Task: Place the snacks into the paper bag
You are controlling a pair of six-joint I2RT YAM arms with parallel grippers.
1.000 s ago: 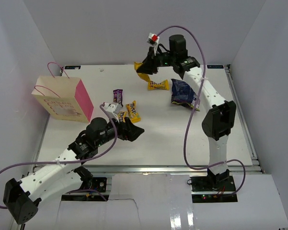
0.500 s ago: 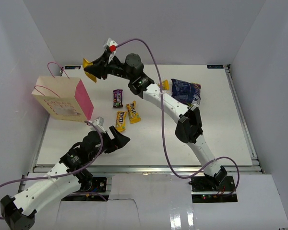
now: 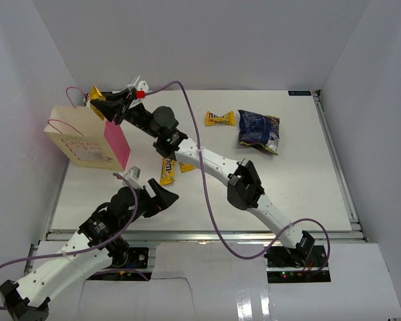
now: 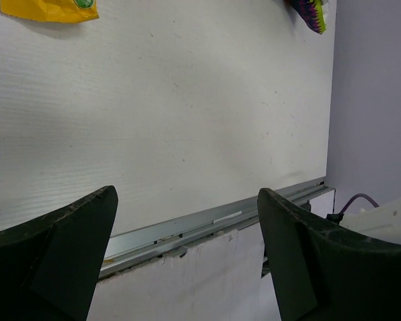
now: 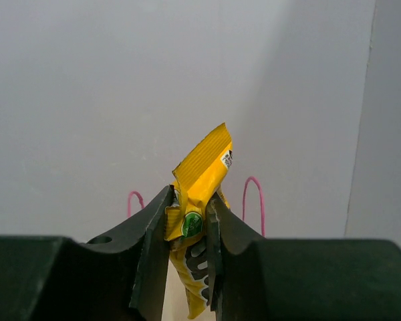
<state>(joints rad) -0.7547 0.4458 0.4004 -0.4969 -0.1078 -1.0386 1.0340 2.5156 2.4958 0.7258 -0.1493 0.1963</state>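
The right gripper moves farther down over the paper bag next, between the pink cord handles [image 3: 79,120], because the yellow packet hangs high by the bag's top edge.
My right gripper [image 3: 105,107] is shut on a yellow candy packet [image 3: 97,95] and holds it in the air over the back top edge of the paper bag [image 3: 87,144], which stands at the far left. In the right wrist view the packet [image 5: 202,175] is pinched between the fingers of the right gripper [image 5: 189,204], with the pink cord handles [image 5: 254,200] just beyond. My left gripper [image 3: 162,198] is open and empty, low over the near left table; it also shows in the left wrist view [image 4: 187,221]. Yellow packets [image 3: 167,170] [image 3: 220,118] and the dark blue snack bag [image 3: 258,130] lie on the table.
The right arm [image 3: 207,160] stretches across the table's middle, hiding part of the packets under it. The table's metal front rail [image 4: 187,227] is just ahead of the left gripper. White walls close in left, back and right.
My right arm has swung left from the back middle to above the paper bag, carrying the yellow packet. My left arm has drawn back towards the near edge.
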